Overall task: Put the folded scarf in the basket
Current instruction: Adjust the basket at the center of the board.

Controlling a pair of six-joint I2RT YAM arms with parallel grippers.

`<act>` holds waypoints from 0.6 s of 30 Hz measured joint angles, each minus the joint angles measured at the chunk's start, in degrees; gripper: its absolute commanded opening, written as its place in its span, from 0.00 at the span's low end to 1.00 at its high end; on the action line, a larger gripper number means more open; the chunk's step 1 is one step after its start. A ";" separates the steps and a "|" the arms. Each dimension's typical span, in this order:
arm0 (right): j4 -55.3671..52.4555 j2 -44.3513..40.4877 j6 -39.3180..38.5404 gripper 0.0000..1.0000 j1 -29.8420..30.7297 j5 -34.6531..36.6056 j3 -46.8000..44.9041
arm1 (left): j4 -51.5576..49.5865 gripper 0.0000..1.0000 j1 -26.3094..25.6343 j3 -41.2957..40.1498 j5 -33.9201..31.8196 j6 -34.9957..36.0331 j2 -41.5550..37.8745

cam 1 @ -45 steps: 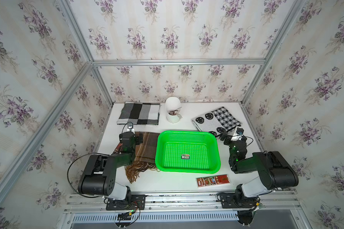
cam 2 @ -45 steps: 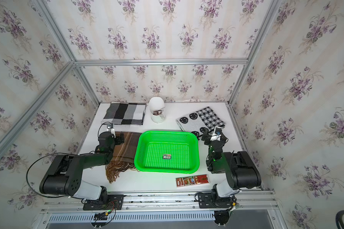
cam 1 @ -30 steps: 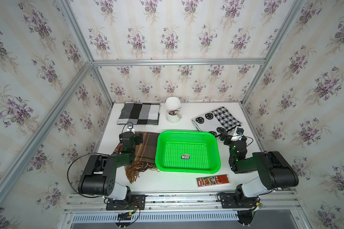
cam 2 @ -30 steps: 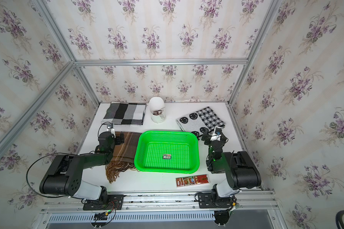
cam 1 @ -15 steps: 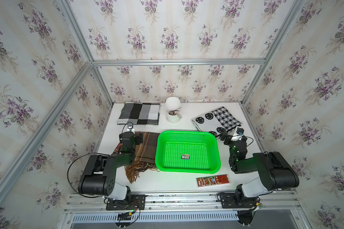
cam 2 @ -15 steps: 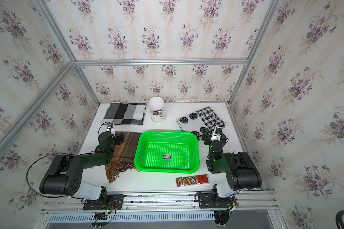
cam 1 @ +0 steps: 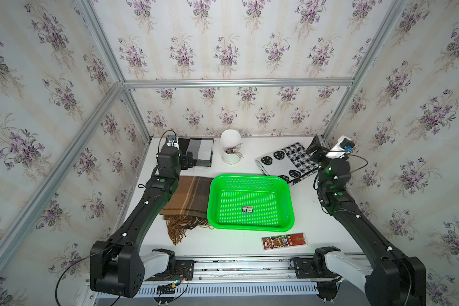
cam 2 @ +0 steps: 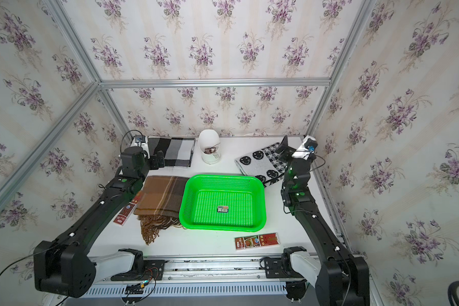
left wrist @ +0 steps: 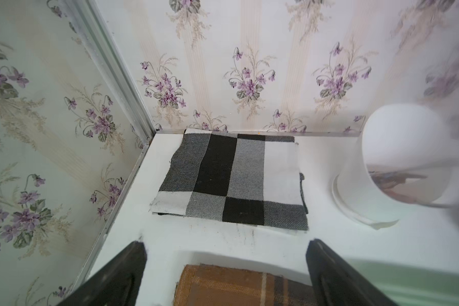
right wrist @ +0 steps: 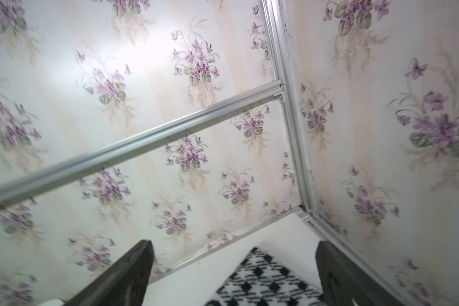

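Note:
My left gripper should go back and down, fingers tilting downward, onto the basket's rim beside the scarf point(cam 1: 192, 196), as the basket sits tight against the scarf's edge.
The green basket point(cam 1: 249, 178) point(cam 2: 223, 178) sits mid-table and holds only a barcode sticker. A brown plaid folded scarf point(cam 1: 192, 196) point(cam 2: 162, 197) point(left wrist: 231, 286) with a fringe lies flat against the basket's left side. My left gripper point(cam 1: 186, 161) point(cam 2: 157, 160) point(left wrist: 226, 243) hovers open over the scarf's far end, with nothing between its fingers. My right gripper point(cam 1: 314, 147) point(cam 2: 284, 150) point(right wrist: 233, 243) is also open and empty. It is raised over the right end of a smiley-patterned cloth point(cam 1: 286, 163) point(right wrist: 265, 286) and tilted towards the back wall.
A black, grey and white checked cloth point(cam 1: 199, 155) point(left wrist: 233, 180) lies at the back left. A white utensil holder point(cam 1: 231, 149) point(left wrist: 398, 164) stands beside it. One red packet point(cam 1: 284, 240) lies at the front, another point(cam 2: 125, 212) under my left arm. Walls close three sides.
Both arms have lifted from their low folded pose and reached towards the back of the table. Both grippers stay open. The scarf and basket have not moved.

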 measured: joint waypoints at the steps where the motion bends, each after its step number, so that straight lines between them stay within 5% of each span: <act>1: -4.17 1.31 3.98 0.76 -0.79 -3.13 2.47 | -3.08 0.99 0.68 2.64 0.55 -3.54 0.22; 3: -10.84 3.93 9.53 0.67 -1.79 -7.26 4.90 | -6.62 0.99 2.60 4.15 4.68 -8.59 0.22; 7: -25.27 8.33 15.15 0.67 0.85 -13.00 9.40 | -18.53 0.99 4.31 7.13 11.37 -16.39 3.54; 14: -34.25 13.70 14.75 0.68 11.69 -15.30 16.52 | -32.72 0.97 4.26 8.28 14.67 -22.05 6.34; 18: -36.96 15.72 14.69 0.67 17.53 -15.72 17.44 | -35.23 0.96 -0.68 5.33 18.56 -23.63 5.86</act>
